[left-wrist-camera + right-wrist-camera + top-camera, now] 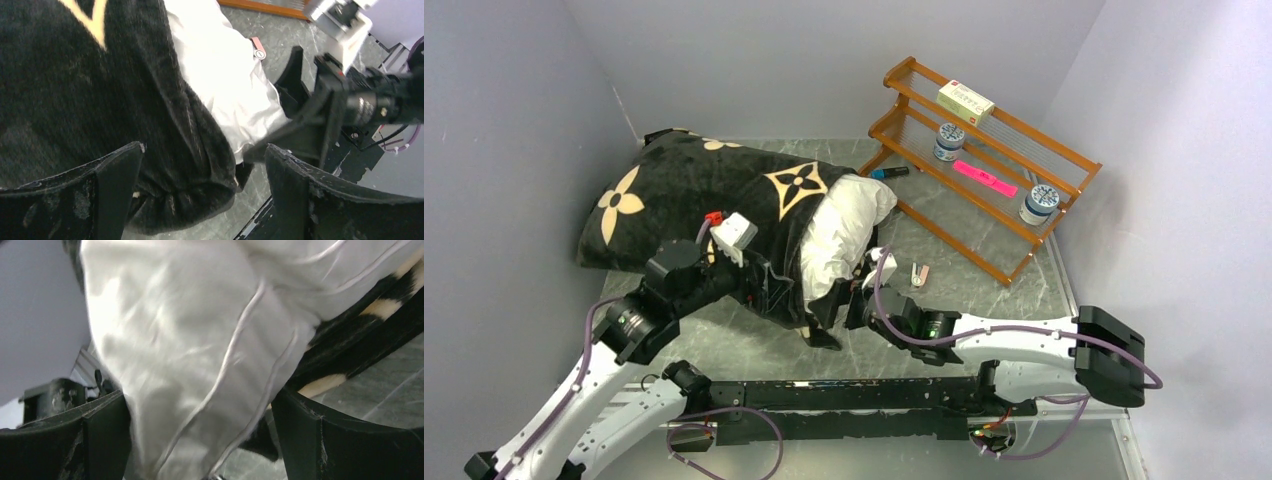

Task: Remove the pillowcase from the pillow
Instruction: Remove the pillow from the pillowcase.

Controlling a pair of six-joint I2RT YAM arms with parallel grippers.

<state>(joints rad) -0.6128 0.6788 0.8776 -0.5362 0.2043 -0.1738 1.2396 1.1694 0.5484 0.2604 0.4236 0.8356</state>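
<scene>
The right gripper eases outward onto the pillow's near edge (815,286) (200,415) next and closes, since that white edge lies between its open fingers and outward of them.
The black plush pillowcase (694,200) with tan flower motifs lies at the left middle of the table. The white pillow (849,225) sticks out of its open right end. My left gripper (769,290) is open at the pillowcase's near hem. In the left wrist view (205,165) the bunched black hem (190,185) lies between its fingers. My right gripper (842,300) is open around the pillow's near corner. In the right wrist view (205,410) the white pillow (200,365) fills the gap between the wide-apart fingers, with pillowcase (360,335) behind it.
A wooden two-tier rack (984,160) stands at the back right with a box, two jars and a pink item. A dark marker (889,172) lies by its left end. A small pink and white object (919,275) lies on the grey table (984,290). Walls close in left, back and right.
</scene>
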